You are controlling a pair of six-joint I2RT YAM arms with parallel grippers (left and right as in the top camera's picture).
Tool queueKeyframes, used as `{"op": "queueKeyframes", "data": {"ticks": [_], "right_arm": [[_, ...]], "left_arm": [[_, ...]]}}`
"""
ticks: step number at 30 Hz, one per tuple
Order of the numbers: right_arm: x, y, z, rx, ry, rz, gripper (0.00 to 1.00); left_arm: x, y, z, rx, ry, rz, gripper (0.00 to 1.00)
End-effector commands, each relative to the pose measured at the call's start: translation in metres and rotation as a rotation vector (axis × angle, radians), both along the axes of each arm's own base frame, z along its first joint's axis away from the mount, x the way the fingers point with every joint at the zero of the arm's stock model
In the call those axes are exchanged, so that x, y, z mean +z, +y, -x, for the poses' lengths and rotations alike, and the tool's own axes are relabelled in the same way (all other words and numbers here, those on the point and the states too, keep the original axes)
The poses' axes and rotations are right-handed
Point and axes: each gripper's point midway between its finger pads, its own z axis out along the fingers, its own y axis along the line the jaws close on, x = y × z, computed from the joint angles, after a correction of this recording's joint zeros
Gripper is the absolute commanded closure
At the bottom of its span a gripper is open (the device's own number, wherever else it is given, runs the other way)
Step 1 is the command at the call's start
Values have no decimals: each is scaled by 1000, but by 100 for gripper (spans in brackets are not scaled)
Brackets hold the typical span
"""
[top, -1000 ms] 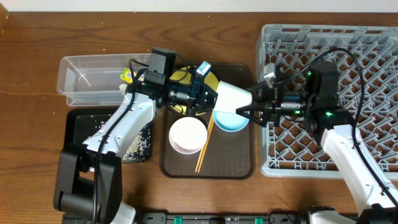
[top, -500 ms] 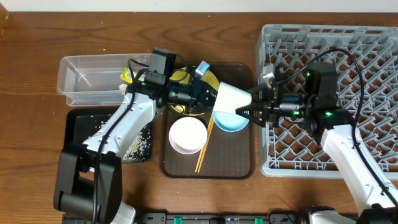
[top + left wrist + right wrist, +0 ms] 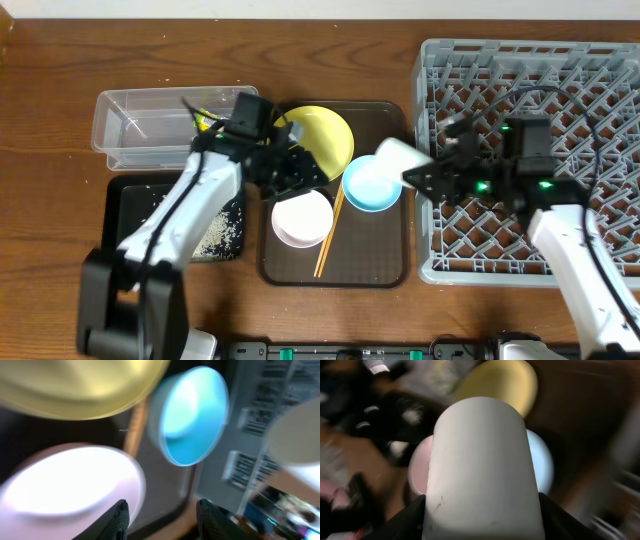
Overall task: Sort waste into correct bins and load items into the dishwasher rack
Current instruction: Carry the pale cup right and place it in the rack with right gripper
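My right gripper will carry the cup from the tray over the grey dishwasher rack's empty near part, down onto its pegs.
My right gripper [image 3: 412,172] is shut on the small white cup [image 3: 392,157] and holds it over the brown tray's right edge, beside the grey dishwasher rack [image 3: 600,90]. In the right wrist view the cup [image 3: 482,460] fills the space between the fingers [image 3: 482,505]. My left gripper [image 3: 305,170] is open and empty [image 3: 162,510], above the white bowl [image 3: 302,218]. The yellow plate [image 3: 325,135], light blue bowl [image 3: 368,188] and chopsticks [image 3: 330,235] lie on the tray. The green-and-yellow wrapper [image 3: 205,122] sits in the clear tub [image 3: 140,130]. Rice [image 3: 225,232] lies in the black tray [image 3: 130,200].
The brown serving tray [image 3: 385,250] sits mid-table between the bins on the left and the rack on the right. In the left wrist view the white bowl [image 3: 70,485], blue bowl [image 3: 192,415] and plate [image 3: 75,385] are blurred.
My left gripper has let go of the cup and drawn back to the left. My right gripper keeps the cup and has shifted a little right toward the rack.
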Motion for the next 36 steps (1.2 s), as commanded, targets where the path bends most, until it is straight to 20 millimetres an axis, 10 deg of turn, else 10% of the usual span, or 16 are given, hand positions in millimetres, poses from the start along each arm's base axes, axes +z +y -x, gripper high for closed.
{"op": "queueKeyframes", "data": {"ticks": [1,9,17,36], "right_arm": [[34,-48,-20,-210,-60,131,84],[46,-151,-1,-616,119,378,99],[31,-217,47,-874,333,594,99],[-35,-233,64,-819,670,669,86]], "left_arm": [[15,38,-6,21,-162,-211,53],[40,94,14,119,-238,-479,53],[44,100,18,132,-249,-507,52],[44,100,18,132,-248,-507,47]]}}
